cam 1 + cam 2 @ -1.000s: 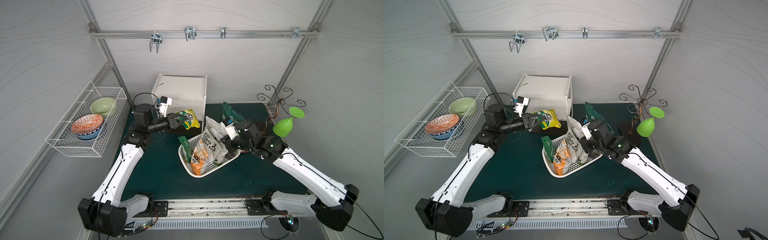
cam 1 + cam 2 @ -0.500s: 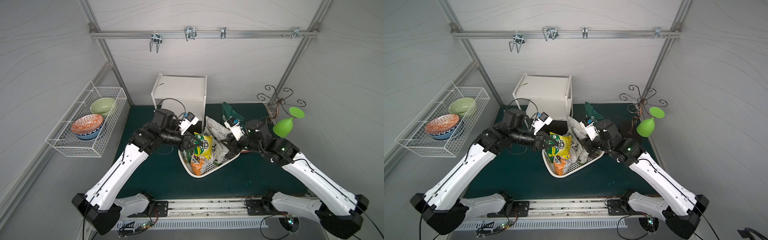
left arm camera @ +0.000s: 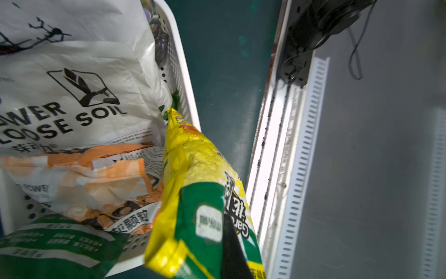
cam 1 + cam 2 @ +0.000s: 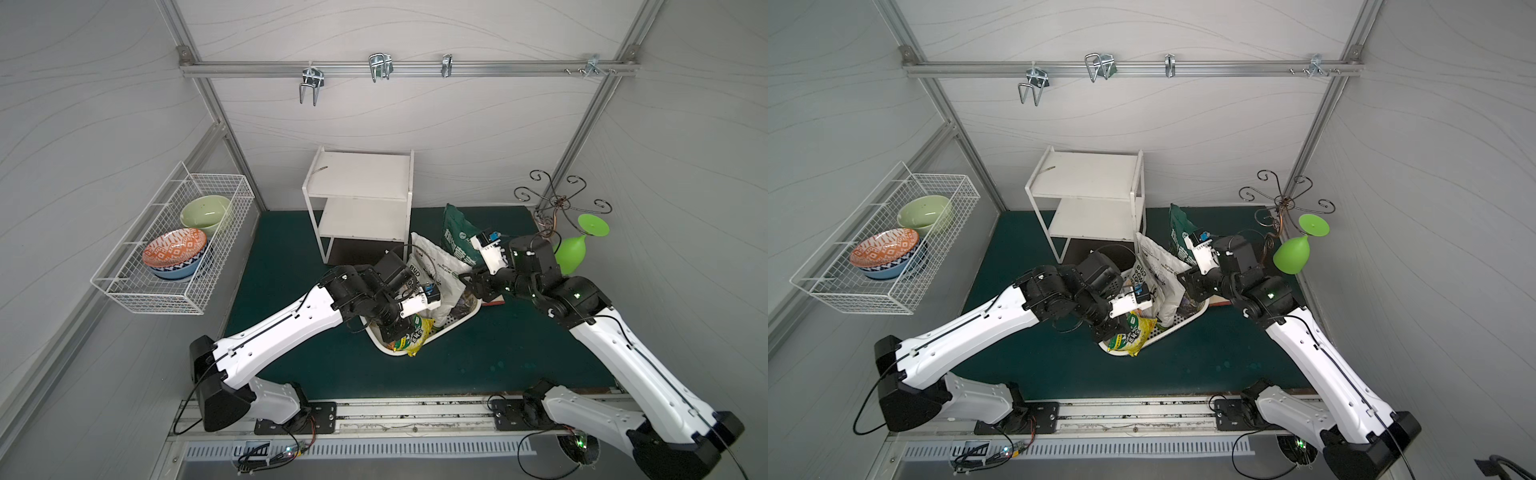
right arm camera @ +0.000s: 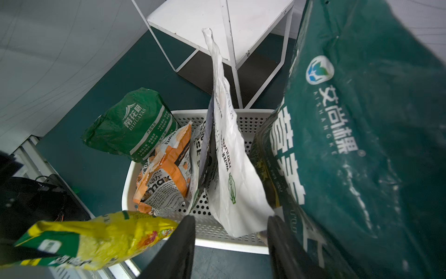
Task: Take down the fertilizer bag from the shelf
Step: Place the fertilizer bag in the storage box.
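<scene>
The robot's left gripper needs to move down next into the gap (image 4: 441,321) (image 3: 173,93) beside the white soil bag and let go of the fertilizer bag's top edge, because the fertilizer bag's low end is still past the basket's rim.
The fertilizer bag (image 4: 412,340) (image 4: 1132,335), yellow and green, is off the shelf and hangs at the near corner of the white perforated basket (image 4: 459,321), its low end past the rim. My left gripper (image 4: 400,328) (image 3: 224,234) is shut on the bag's (image 3: 198,178) top edge. The shelf (image 4: 361,176) (image 4: 1088,172) stands behind the basket with bare white boards. My right gripper (image 4: 478,286) (image 5: 229,227) is open at the basket's right side and holds nothing; a white bag's corner (image 5: 239,212) lies just beyond its fingers (image 5: 183,241).
The basket (image 5: 212,238) holds a white soil bag (image 3: 72,84), an orange torn bag (image 5: 166,174), a green bag (image 5: 130,125) and a tall dark green bag (image 5: 362,145). A wire basket (image 4: 137,291) with bowls hangs at left. A green glass (image 4: 572,250) hangs from a curly stand at right.
My left arm carried the fertilizer bag from beside the shelf down to the basket's near corner. My right gripper opened and drew back slightly from the bags.
</scene>
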Tool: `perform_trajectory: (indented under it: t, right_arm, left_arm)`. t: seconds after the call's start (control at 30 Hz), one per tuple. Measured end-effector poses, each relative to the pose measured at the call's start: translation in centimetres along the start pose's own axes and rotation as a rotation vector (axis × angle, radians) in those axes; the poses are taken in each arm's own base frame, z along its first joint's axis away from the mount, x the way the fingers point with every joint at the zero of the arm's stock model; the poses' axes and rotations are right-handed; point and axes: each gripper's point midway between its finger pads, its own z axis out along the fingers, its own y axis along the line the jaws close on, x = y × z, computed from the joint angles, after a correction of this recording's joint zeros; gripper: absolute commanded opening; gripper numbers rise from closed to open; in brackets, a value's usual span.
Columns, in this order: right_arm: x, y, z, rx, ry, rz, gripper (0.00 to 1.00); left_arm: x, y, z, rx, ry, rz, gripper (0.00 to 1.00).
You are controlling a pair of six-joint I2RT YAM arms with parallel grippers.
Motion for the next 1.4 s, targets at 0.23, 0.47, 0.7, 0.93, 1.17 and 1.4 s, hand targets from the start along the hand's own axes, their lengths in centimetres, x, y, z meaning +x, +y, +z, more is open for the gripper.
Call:
perform_trajectory:
  t: [0.23,0.47,0.7,0.93,1.17,1.4]
  right_arm:
    - [1.4,0.8,0.9,-0.059,0.036,0.050,0.51]
    - [2.0,1.0,1.2,-0.075,0.052,0.072,0.51]
    - [1.7,1.0,1.2,-0.076,0.041,0.072,0.51]
    - [2.1,0.9,1.4,-0.072,0.050,0.074,0.50]
    - [2.2,0.7,1.2,-0.059,0.044,0.073,0.51]
    - [2.3,0.4,1.1,-0.044,0.040,0.075,0.51]
  left_arm:
    - [-1.0,2.1,1.1,-0.127,0.016,0.191,0.00]
    - [-2.0,3.9,2.5,-0.218,0.052,0.323,0.00]
    - [-2.5,4.2,4.1,-0.212,0.092,0.379,0.00]
    - [-2.6,4.6,6.4,-0.217,0.126,0.380,0.00]
    - [-2.0,5.7,9.5,-0.269,0.232,0.290,0.00]
    - [-1.8,6.1,10.4,-0.288,0.281,0.190,0.00]
